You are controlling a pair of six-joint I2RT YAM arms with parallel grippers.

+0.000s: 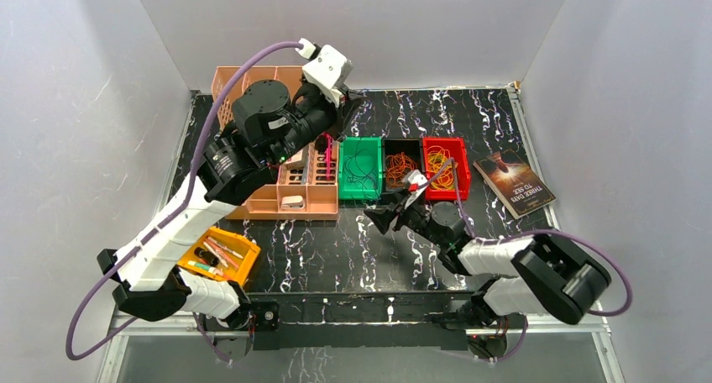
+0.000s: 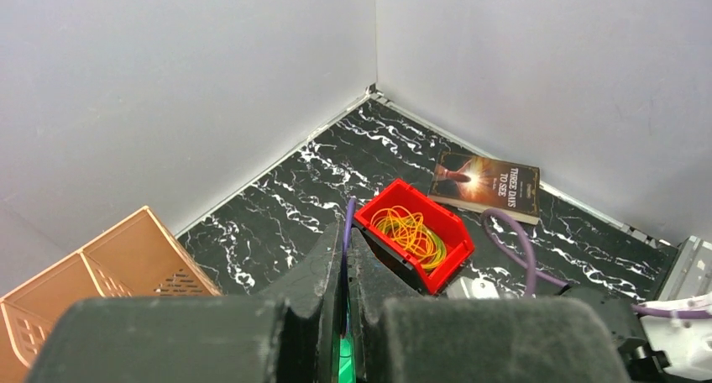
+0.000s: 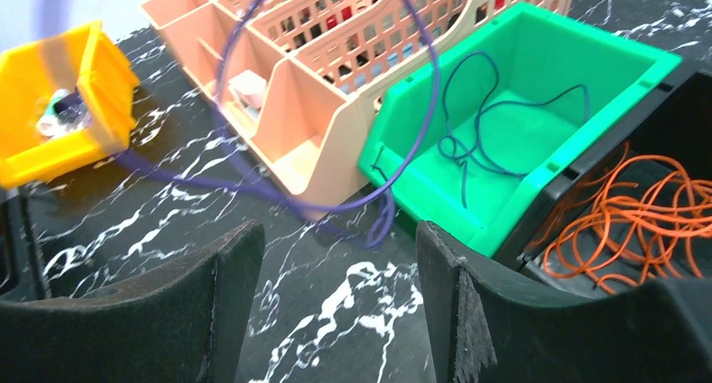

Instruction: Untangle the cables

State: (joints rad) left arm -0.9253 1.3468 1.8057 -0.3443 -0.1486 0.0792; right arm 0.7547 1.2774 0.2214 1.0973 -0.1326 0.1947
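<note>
My right gripper will next push its open fingers outward around the cable's low bend point(image 3: 382, 229) and close, because the bend hangs outward of the gripper, beside the near corner of the green bin.
My left gripper point(image 2: 346, 232) is shut on a thin blue-purple cable point(image 2: 349, 211) and holds it high above the left edge of the green bin point(image 1: 361, 188). In the right wrist view that cable hangs as a long loop point(image 3: 384, 222) down to the table in front of the green bin point(image 3: 537, 55). A dark blue cable point(image 3: 479, 139) lies in the green bin. Orange cables point(image 3: 638, 223) fill the black bin point(image 1: 401, 148). Yellow and orange cables point(image 2: 411, 232) fill the red bin point(image 2: 382, 211). My right gripper point(image 3: 340, 240) is open and empty, low over the table just in front of the hanging loop; it also shows in the top view point(image 1: 379, 217).
A pink divided basket point(image 1: 285, 190) stands left of the green bin, under my left arm. A yellow bin point(image 1: 220, 253) with pens sits at the near left. A book point(image 1: 514, 184) lies right of the red bin. Grey walls close in the table on three sides.
</note>
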